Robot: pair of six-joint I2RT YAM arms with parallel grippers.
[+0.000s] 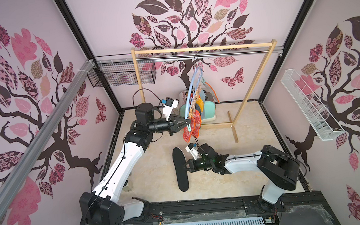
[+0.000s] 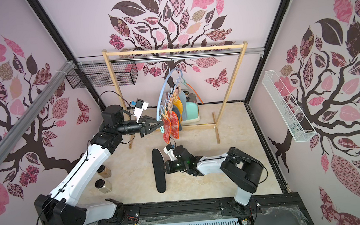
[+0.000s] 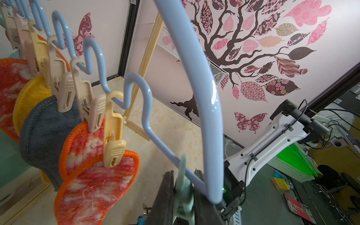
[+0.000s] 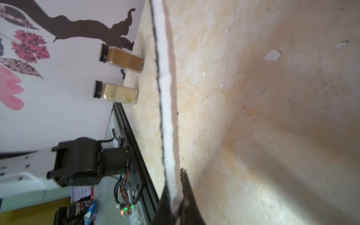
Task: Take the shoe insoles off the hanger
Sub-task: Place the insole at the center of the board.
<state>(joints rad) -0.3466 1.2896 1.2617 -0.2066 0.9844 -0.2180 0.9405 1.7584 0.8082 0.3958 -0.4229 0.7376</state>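
Note:
The black insole [image 1: 180, 170] goes outward toward the spice jars in my right gripper next and is released there, since the tabletop that way lies bare.
The pale blue hanger [image 1: 191, 88] [image 2: 163, 92] hangs by its hook from the wooden rack. Several shoe insoles are pinned along its wavy bar: red-white mottled ones [image 1: 188, 135] [image 3: 93, 187], a dark grey one [image 3: 42, 136] and a mustard one [image 3: 29, 93]. My left gripper [image 1: 189, 121] [image 2: 162, 125] [image 3: 184, 175] is shut on a teal clothespin [image 3: 183, 187] at the hanger's near end. My right gripper [image 1: 184, 166] [image 2: 163, 168] [image 4: 176, 185] is shut on the black insole [image 1: 180, 170] [image 2: 158, 172] low over the table. The right wrist view shows that insole edge-on as a white strip [image 4: 165, 97].
The wooden rack [image 1: 203, 48] stands at the back, with a mint and chrome appliance [image 1: 209, 113] behind the hanger. Two spice jars [image 2: 103, 186] [image 4: 120, 58] stand by the left wall. A black wire basket [image 1: 121, 73] and a white one [image 1: 309, 105] hang on the walls.

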